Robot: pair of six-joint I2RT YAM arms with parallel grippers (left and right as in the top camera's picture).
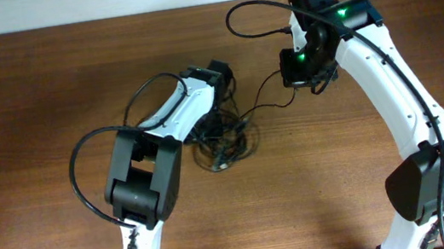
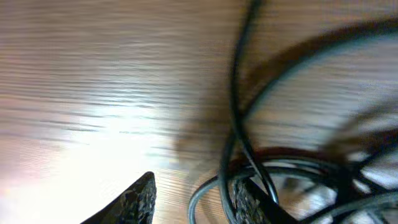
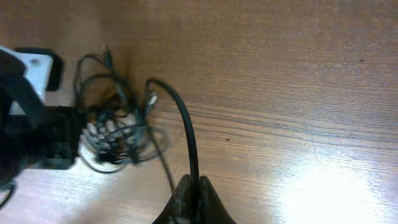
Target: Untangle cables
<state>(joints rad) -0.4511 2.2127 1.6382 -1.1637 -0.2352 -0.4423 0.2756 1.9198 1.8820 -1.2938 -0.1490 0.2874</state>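
Note:
The tabletop is bare to the right in the overhead view. My right gripper should next pull the piece of cable that way, away from the heap, and let it go.
The cables (image 1: 228, 141) lie in a knotted black heap at the middle of the wooden table. My left gripper (image 1: 212, 128) is down in the heap. In the left wrist view its fingers (image 2: 144, 190) stand apart, so the gripper (image 2: 194, 188) is open. A cable loop (image 2: 205, 186) lies in the gap and strands (image 2: 239, 106) cross its right finger. My right gripper (image 3: 193, 185) is shut on one cable strand (image 3: 186, 130) that arcs back towards the tangle (image 3: 118, 134). From above, that gripper (image 1: 304, 79) hangs to the right of the heap, joined to it by a thin cord (image 1: 266, 101).
Thick black arm wires (image 1: 77, 169) (image 1: 246, 9) loop off the left arm and over the right arm. The left arm's wrist (image 3: 37, 118) sits beside the tangle. The table's far edge (image 1: 105, 19) runs along the wall.

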